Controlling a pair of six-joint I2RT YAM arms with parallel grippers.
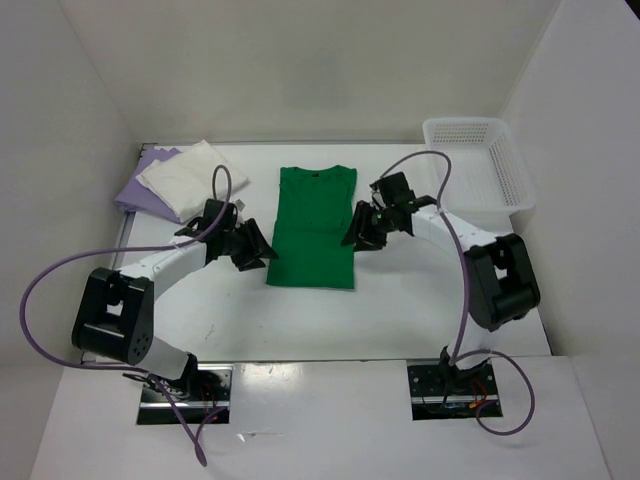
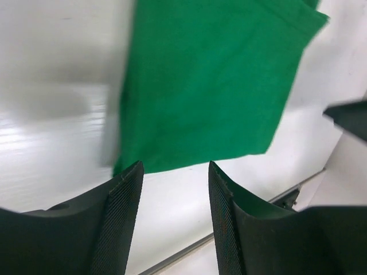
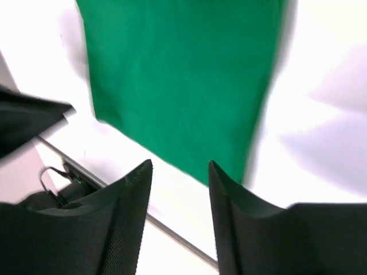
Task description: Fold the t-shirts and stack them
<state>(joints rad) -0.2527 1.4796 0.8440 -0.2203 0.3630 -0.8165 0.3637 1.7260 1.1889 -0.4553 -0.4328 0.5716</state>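
Note:
My right gripper draws its open fingers back and down around the green t-shirt's hem corner (image 1: 351, 286) (image 3: 237, 173) next, since that nearest corner lies below and back from it.
The green t-shirt (image 1: 315, 225) lies flat in the middle of the table as a narrow rectangle with its sleeves folded in. It fills the upper part of the left wrist view (image 2: 212, 80) and of the right wrist view (image 3: 183, 80). My left gripper (image 1: 262, 247) hovers at its left edge, open with nothing between its fingers (image 2: 175, 172). At the shirt's right edge my right gripper (image 1: 354, 228) is open and empty too (image 3: 180, 169). A folded cream white t-shirt (image 1: 192, 177) rests on a lavender purple t-shirt (image 1: 135, 190) at the back left.
A white mesh basket (image 1: 480, 165) stands at the back right corner. White walls close in the table on three sides. Purple cables loop from both arms over the table.

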